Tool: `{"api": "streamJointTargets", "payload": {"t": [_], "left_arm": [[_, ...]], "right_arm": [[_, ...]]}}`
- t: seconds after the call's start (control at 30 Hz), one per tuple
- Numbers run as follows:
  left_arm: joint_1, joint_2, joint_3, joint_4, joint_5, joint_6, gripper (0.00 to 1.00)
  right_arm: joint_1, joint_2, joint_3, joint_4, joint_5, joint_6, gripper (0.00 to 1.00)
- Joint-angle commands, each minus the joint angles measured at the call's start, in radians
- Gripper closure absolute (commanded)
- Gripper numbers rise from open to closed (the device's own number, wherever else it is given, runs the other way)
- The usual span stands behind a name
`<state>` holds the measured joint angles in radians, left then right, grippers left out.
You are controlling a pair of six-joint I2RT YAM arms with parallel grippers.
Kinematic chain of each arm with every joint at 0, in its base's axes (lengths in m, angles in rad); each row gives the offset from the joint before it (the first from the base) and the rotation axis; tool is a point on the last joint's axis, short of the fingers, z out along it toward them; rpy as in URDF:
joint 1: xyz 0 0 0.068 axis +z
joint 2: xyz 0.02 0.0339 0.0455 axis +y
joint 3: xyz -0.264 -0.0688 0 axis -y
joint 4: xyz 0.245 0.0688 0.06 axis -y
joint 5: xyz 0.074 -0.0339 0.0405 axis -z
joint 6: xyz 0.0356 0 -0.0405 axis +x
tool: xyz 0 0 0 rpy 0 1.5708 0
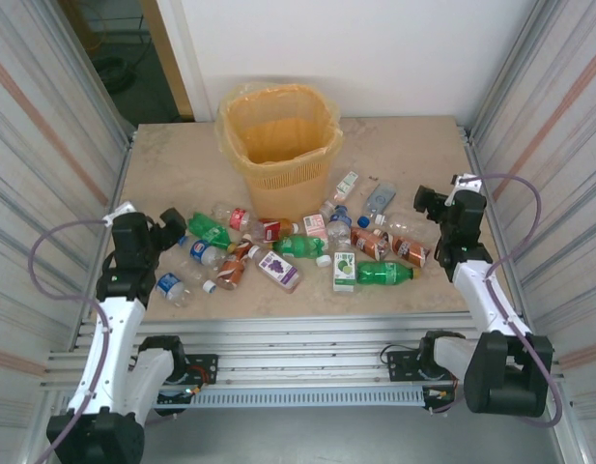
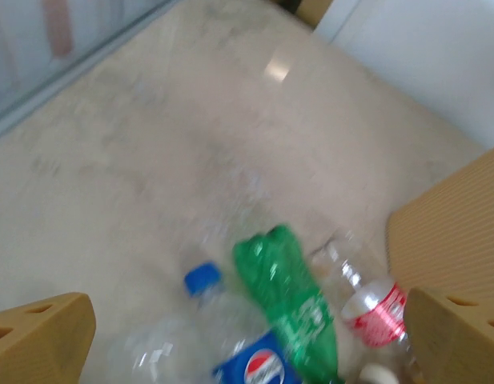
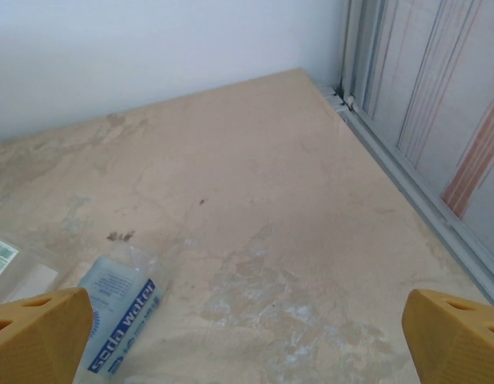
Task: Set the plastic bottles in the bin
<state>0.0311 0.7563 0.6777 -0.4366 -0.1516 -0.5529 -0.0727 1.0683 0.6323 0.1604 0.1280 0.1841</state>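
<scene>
My left gripper pulls back and lowers over the clear blue-capped bottle's blue label [image 1: 169, 283] next, because bare tabletop beside that bottle leaves room for a finger.
The orange-yellow bin [image 1: 278, 135] with its yellow liner stands at the back middle of the table. Several plastic bottles lie in a band in front of it, among them a green one [image 1: 383, 274] and a purple-labelled one [image 1: 278, 269]. My left gripper [image 1: 172, 227] is open at the band's left end, above a green bottle [image 2: 291, 300], a blue-capped Pepsi bottle [image 2: 202, 278] and a clear red-labelled bottle [image 2: 375, 308]; nothing is between its fingers [image 2: 38, 336]. My right gripper [image 1: 428, 201] is open and empty at the right end, with a flattened soda water bottle [image 3: 118, 308] to its left.
Pale striped curtain-like walls [image 1: 46, 145] close both sides of the table, and a metal rail [image 1: 298, 338] runs along the front. A green-and-white carton [image 1: 344, 271] lies among the bottles. The bin's wall [image 2: 455, 232] stands to the right in the left wrist view.
</scene>
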Motion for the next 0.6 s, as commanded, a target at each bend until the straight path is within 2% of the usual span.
{"api": "streamJointTargets", "payload": {"t": [0.0,0.17,0.37,0.57], "left_arm": [[0.003,-0.036,0.043,-0.309,-0.044,-0.130,0.01],[0.003,-0.052,0.013,-0.430,-0.037,-0.175,0.01],[0.004,-0.034,-0.075,-0.427,0.004,-0.215,0.01],[0.012,0.009,-0.124,-0.386,0.009,-0.228,0.08]], "right_arm": [[-0.004,-0.042,0.062,-0.184,-0.002,0.065,0.02],[0.004,-0.059,0.103,-0.289,-0.037,0.081,0.02],[0.041,-0.073,0.134,-0.381,0.002,0.080,0.02],[0.063,-0.122,0.126,-0.406,0.024,0.072,0.02]]}}
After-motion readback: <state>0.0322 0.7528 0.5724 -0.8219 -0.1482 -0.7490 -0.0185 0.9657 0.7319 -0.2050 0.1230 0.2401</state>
